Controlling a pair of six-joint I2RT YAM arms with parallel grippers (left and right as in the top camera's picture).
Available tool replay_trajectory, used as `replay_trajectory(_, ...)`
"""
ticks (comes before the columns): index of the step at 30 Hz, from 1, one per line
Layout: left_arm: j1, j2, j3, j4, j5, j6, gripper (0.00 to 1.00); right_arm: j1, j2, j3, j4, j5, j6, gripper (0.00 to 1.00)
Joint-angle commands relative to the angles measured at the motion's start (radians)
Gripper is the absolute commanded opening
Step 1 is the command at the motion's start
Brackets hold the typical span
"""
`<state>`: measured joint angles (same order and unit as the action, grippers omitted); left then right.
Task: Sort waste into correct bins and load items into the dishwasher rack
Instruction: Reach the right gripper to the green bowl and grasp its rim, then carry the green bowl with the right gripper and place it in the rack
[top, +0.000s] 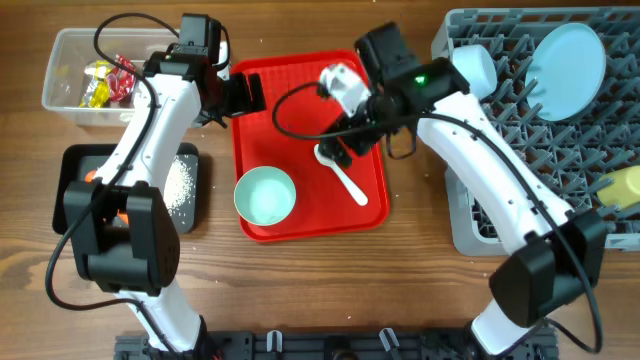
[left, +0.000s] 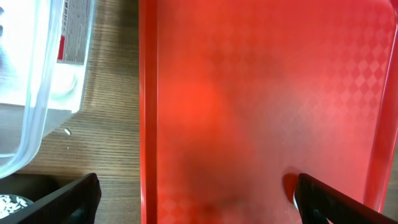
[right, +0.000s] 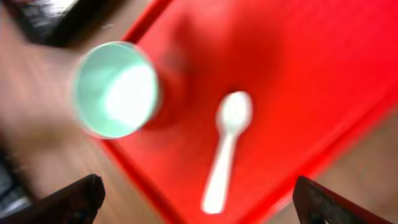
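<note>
I should move my right gripper down, back and to the left in the overhead view, onto the mint green cup's spoon-side rim (top: 294, 190) (right: 156, 93), because the cup's opening faces up.
A red tray (top: 300, 100) lies mid-table. On it are a mint green cup (top: 265, 195) at the front left and a white plastic spoon (top: 341, 174) to its right. Both show blurred in the right wrist view: the cup (right: 115, 89), the spoon (right: 226, 144). My right gripper (top: 340, 142) is open and empty, hovering above the spoon's bowl end. My left gripper (top: 240, 97) is open and empty over the tray's left rim (left: 148, 112), one finger over wood, one over the tray.
A clear bin (top: 85, 80) with wrappers stands at the back left, a black bin (top: 70, 185) with white grains below it. A grey dishwasher rack (top: 560, 130) at the right holds a light blue plate (top: 566, 58), a white cup (top: 475, 68) and a yellow item (top: 622, 187).
</note>
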<state>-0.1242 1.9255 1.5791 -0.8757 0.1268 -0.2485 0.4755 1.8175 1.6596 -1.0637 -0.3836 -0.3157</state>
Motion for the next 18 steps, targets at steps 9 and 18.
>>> replay_trajectory(9, -0.002, -0.024, 0.005, 0.0, -0.009, 0.001, 1.0, 0.184, 0.058, -0.325, 0.484, 0.01, 1.01, 0.78)
replay_trajectory(18, -0.002, -0.024, 0.005, 0.0, -0.009, 0.001, 1.0, 0.266, 0.19, -0.333, 0.51, 0.076, 1.109, 0.22)
